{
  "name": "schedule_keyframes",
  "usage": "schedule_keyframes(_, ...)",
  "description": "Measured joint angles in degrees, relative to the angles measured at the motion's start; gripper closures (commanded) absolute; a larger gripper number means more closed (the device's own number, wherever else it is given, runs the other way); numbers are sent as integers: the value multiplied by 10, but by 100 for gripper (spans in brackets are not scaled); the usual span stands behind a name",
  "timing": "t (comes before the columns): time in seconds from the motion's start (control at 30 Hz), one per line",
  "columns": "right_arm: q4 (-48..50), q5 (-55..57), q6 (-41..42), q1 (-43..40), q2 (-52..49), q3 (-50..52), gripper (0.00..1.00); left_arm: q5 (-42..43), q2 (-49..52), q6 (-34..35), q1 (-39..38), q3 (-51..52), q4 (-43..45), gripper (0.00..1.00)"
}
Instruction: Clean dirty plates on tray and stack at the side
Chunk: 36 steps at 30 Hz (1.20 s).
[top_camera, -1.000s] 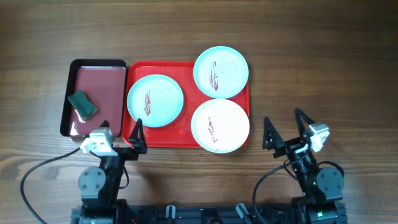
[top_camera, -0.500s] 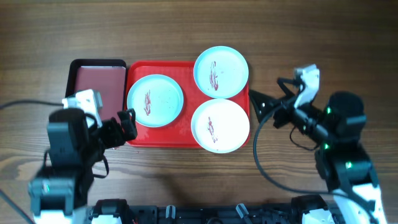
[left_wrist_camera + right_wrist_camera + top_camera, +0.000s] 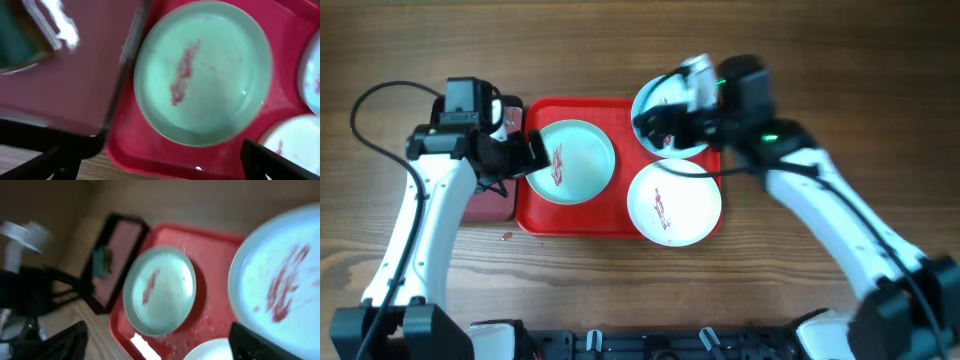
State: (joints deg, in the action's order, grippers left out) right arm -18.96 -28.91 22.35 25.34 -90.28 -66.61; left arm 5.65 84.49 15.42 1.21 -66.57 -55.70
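I need to move my left gripper to the left in the overhead view next, then lower it and close it on the dark green sponge, because the plates have red smears on them.
The red tray holds three plates. A pale aqua plate with a red smear lies at its left. A second smeared aqua plate at the back right is partly under my right arm. A white smeared plate lies at the front right. My left gripper is open and empty over the tray's left rim, beside the left aqua plate. My right gripper is open and empty above the back right aqua plate. The right wrist view also shows the left aqua plate.
A dark maroon black-rimmed tray stands against the red tray's left side, mostly under my left arm in the overhead view. A dark green sponge lies in it. Bare wooden table surrounds the trays.
Both arms have left the table's front edge and reached over the trays: the left to the red tray's left rim, the right over the back right aqua plate. The plates have not moved.
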Motion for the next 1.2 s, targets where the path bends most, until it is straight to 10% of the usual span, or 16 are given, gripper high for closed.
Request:
schedule_keyframes(0.17, -71, 132, 34, 98, -77, -30, 30, -57, 0, 58, 98, -14, 3, 0)
schedule_keyframes(0.33, -233, 197, 29, 118, -244, -286, 58, -65, 0, 66, 113, -16, 5, 0)
schedule_keyframes(0.77, -202, 209, 73, 139, -389, -302, 94, -65, 0, 66, 113, -16, -2, 0)
schedule_keyframes(1.2, -191, 212, 98, 139, -394, -304, 96, -164, 118, 66, 113, -16, 70, 6)
